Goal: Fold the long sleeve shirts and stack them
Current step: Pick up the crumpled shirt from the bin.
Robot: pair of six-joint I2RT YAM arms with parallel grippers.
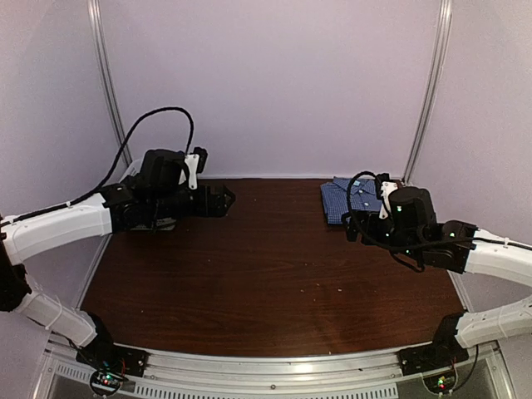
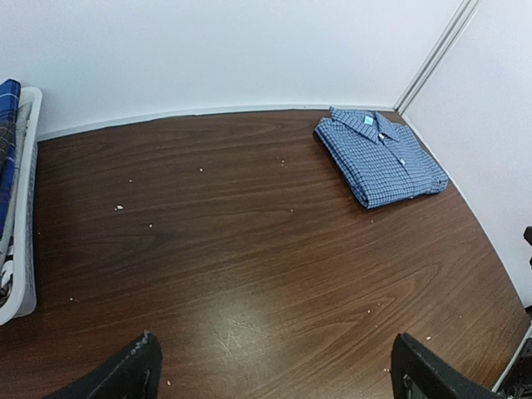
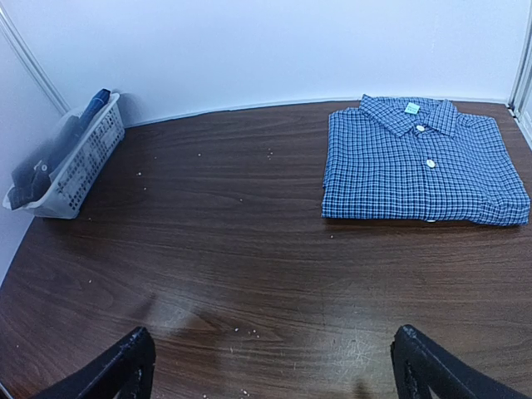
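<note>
The middle of the table is bare, so the robot's left gripper will next swing sideways and down onto the basket's dark cloth (image 2: 6, 137), which lies below the gripper, to its left in the top view.
A blue-and-white check shirt (image 3: 424, 162) lies folded flat at the table's far right corner, collar toward the back wall; it also shows in the left wrist view (image 2: 378, 156) and in the top view (image 1: 342, 199), partly behind my right arm. A navy plaid shirt (image 2: 7, 125) hangs in the white mesh basket (image 3: 79, 158); more dark cloth (image 3: 37, 166) lies in it, pattern too small to tell. My left gripper (image 2: 274, 382) is open and empty above the table near the basket. My right gripper (image 3: 270, 378) is open and empty, short of the folded shirt.
The basket (image 2: 25, 208) stands at the far left against the wall, mostly hidden behind my left arm in the top view. The brown wooden table (image 1: 266, 274) carries small pale crumbs. White walls close in the back and both sides.
</note>
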